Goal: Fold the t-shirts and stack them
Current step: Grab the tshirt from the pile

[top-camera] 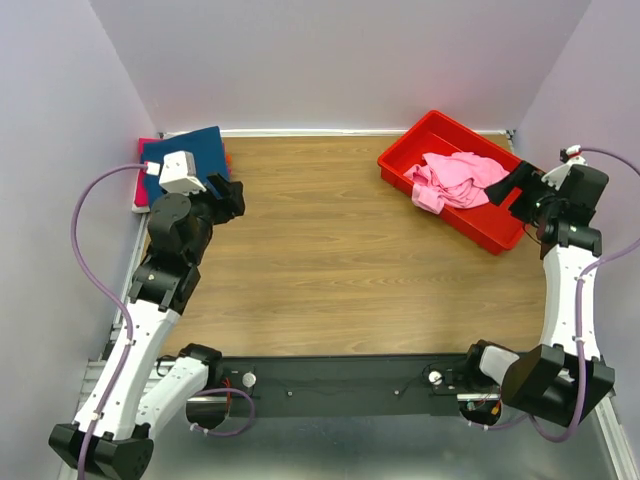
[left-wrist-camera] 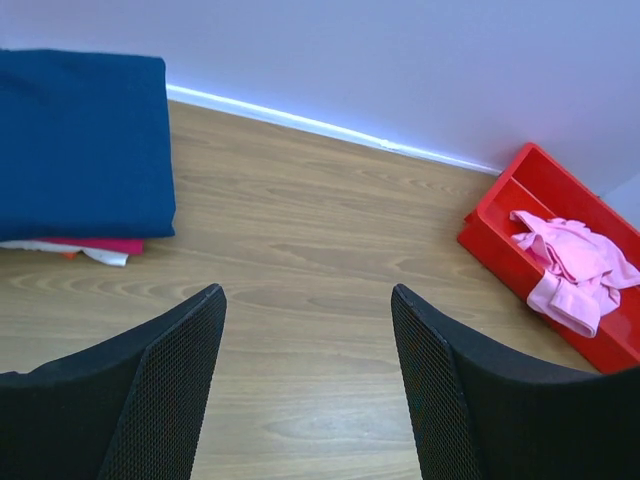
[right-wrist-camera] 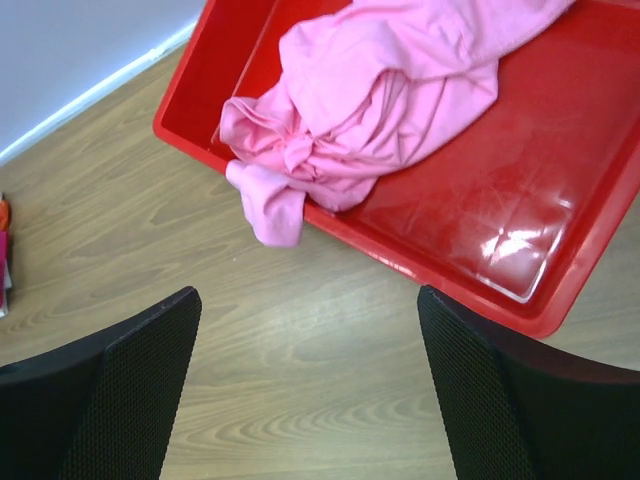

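My right gripper will next move outward and down into the red tray (top-camera: 400, 160) and close on the middle of the pink t-shirt, because raised folds bunch up there.
A crumpled light pink t-shirt (top-camera: 455, 180) (right-wrist-camera: 370, 100) lies in the red tray (top-camera: 400, 160), with one fold hanging over the tray's rim onto the table. In the far left corner sits a folded stack with a navy t-shirt (top-camera: 190, 150) (left-wrist-camera: 80, 140) on top, and a red-magenta t-shirt (left-wrist-camera: 100, 245) and a white one (left-wrist-camera: 105, 257) showing beneath it. My left gripper (top-camera: 228, 195) (left-wrist-camera: 308, 300) is open over bare wood, just right of the stack. My right gripper (top-camera: 512, 186) (right-wrist-camera: 310, 300) is open and empty beside the tray, close to the pink shirt.
The red tray (right-wrist-camera: 480, 200) (left-wrist-camera: 490, 235) stands at the far right, angled to the back wall. Walls close the table on the left, back and right. Bare wood (top-camera: 330, 250) spans the middle between the stack and the tray.
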`<state>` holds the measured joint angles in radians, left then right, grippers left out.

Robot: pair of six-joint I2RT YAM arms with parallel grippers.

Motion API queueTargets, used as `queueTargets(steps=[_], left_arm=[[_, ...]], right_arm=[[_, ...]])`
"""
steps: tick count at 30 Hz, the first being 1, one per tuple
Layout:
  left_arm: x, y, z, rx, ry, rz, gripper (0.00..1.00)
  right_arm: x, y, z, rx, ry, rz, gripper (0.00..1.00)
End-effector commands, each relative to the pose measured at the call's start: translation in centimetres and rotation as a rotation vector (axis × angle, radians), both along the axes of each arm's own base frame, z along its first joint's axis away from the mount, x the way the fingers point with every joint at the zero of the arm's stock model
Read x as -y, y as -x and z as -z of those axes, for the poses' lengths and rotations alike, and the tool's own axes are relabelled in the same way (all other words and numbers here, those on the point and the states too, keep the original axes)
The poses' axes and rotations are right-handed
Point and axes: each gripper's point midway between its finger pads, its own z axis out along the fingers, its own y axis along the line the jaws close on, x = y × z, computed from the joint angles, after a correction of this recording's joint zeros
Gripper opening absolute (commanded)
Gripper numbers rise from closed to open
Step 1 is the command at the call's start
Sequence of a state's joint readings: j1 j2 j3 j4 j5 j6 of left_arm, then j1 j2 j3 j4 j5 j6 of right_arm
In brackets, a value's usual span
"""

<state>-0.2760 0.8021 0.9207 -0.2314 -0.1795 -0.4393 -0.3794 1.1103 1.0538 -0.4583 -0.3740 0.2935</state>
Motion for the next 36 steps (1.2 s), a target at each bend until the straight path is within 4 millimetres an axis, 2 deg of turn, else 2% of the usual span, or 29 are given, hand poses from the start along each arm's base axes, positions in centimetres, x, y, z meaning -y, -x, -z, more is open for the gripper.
queueTargets(steps=[1, 6, 9, 10, 13, 17, 18, 21, 22, 24, 25, 26, 27, 28, 29, 30, 31, 32, 33, 35, 36], left_arm=[[-1.2, 0.4, -2.1, 0.026, -0.048, -0.037, 0.75], [-1.3, 0.0, -3.8, 0.058, -0.076, -0.045, 0.75], [-1.1, -0.7, -4.2, 0.079, -0.078, -0.040, 0.81], [-1.2, -1.2, -4.3, 0.088, -0.075, -0.051, 0.85], [-1.3, -2.1, -4.7, 0.103, -0.073, -0.073, 0.89], [-1.4, -4.5, -4.3, 0.080, -0.087, -0.115, 0.95], [-1.4, -5.0, -4.3, 0.078, -0.098, -0.117, 0.96], [-0.7, -7.1, -3.9, 0.059, -0.116, -0.107, 0.98], [-0.5, -7.6, -4.1, 0.067, -0.119, -0.100, 0.98], [0.1, -9.2, -3.5, 0.051, -0.123, -0.091, 0.98], [0.4, -10.3, -3.3, 0.047, -0.123, -0.089, 0.98], [0.5, -10.9, -3.3, 0.050, -0.119, -0.090, 0.98], [0.8, -11.8, -2.3, 0.028, -0.118, -0.086, 0.98], [0.9, -12.3, -2.7, 0.035, -0.112, -0.085, 0.98], [1.0, -12.7, -2.5, 0.032, -0.111, -0.084, 0.98], [1.1, -13.2, -2.4, 0.030, -0.110, -0.084, 0.98], [1.3, -14.0, -2.1, 0.023, -0.110, -0.080, 0.98], [1.4, -14.4, -2.0, 0.020, -0.111, -0.080, 0.98], [1.4, -14.7, -1.8, 0.017, -0.112, -0.080, 0.98], [1.6, -15.8, -1.4, 0.005, -0.116, -0.076, 0.98], [1.7, -16.1, -1.5, 0.007, -0.118, -0.073, 0.98]], right_arm=[[-0.2, -1.1, -3.3, 0.075, -0.004, -0.014, 1.00], [0.4, -1.6, -4.4, 0.092, 0.006, 0.019, 1.00], [1.3, -2.5, -4.0, 0.071, -0.012, 0.067, 1.00], [1.6, -2.8, -3.7, 0.062, -0.015, 0.079, 1.00], [2.9, -3.9, -2.2, 0.026, -0.014, 0.134, 1.00], [4.5, -5.7, -0.2, -0.014, 0.002, 0.179, 1.00], [4.8, -6.6, 1.2, -0.044, -0.003, 0.176, 1.00], [4.0, -8.7, 2.2, -0.071, 0.027, 0.147, 1.00], [3.8, -9.6, 3.9, -0.111, 0.037, 0.137, 1.00], [2.3, -11.4, 4.5, -0.131, 0.107, 0.107, 1.00], [1.3, -12.8, 5.8, -0.159, 0.132, 0.089, 1.00], [0.9, -13.4, 6.5, -0.175, 0.138, 0.086, 1.00], [0.6, -14.0, 7.2, -0.189, 0.141, 0.094, 1.00], [0.6, -15.2, 8.8, -0.220, 0.130, 0.093, 1.00], [0.5, -15.4, 10.2, -0.249, 0.121, 0.094, 1.00], [0.8, -16.3, 10.3, -0.247, 0.127, 0.123, 1.00], [0.9, -16.8, 12.3, -0.287, 0.138, 0.138, 1.00], [1.0, -17.4, 11.3, -0.264, 0.145, 0.145, 1.00], [1.1, -18.5, 12.8, -0.286, 0.161, 0.140, 1.00], [1.2, -19.5, 13.9, -0.303, 0.195, 0.157, 1.00], [1.2, -19.9, 15.8, -0.337, 0.200, 0.152, 1.00]])
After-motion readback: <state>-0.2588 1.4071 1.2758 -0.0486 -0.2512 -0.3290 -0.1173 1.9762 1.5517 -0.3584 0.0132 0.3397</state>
